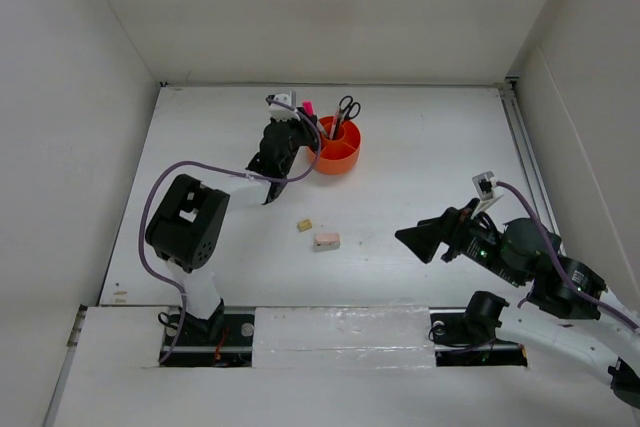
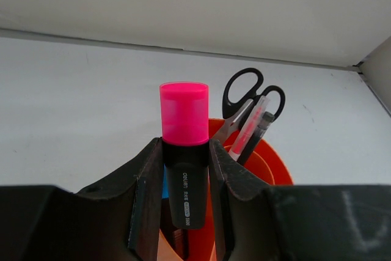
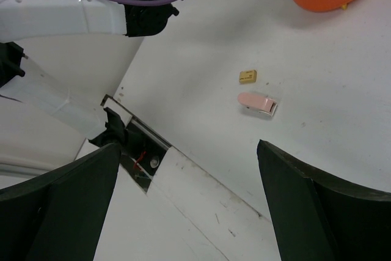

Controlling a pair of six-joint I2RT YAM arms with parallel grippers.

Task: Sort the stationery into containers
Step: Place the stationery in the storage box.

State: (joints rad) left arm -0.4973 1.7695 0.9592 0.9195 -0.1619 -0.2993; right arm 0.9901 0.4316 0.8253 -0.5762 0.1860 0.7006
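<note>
The left gripper needs to move the highlighter (image 2: 184,151) it holds down into the organiser's open section (image 2: 194,242) next and release it there, because the lower end of the highlighter's black body hangs over that section.
My left gripper (image 2: 185,169) is shut on the pink-capped black highlighter (image 2: 184,151) and holds it upright at the left rim of the orange organiser (image 1: 338,147). The organiser holds the black-handled scissors (image 2: 247,99), a clear pen with pink-red inside (image 2: 245,132) and a dark pen (image 2: 256,136); a bit of blue shows behind the left finger. In the top view the left gripper (image 1: 300,125) is beside the organiser. My right gripper (image 1: 412,238) is open and empty over the table's right side. A small tan eraser (image 1: 304,225) and a small pink stapler (image 1: 326,242) lie mid-table, also in the right wrist view (image 3: 247,76) (image 3: 258,102).
White walls enclose the table on three sides. The left arm's elbow (image 1: 186,222) stands at the front left. A white strip with the arm bases (image 1: 340,332) runs along the near edge.
</note>
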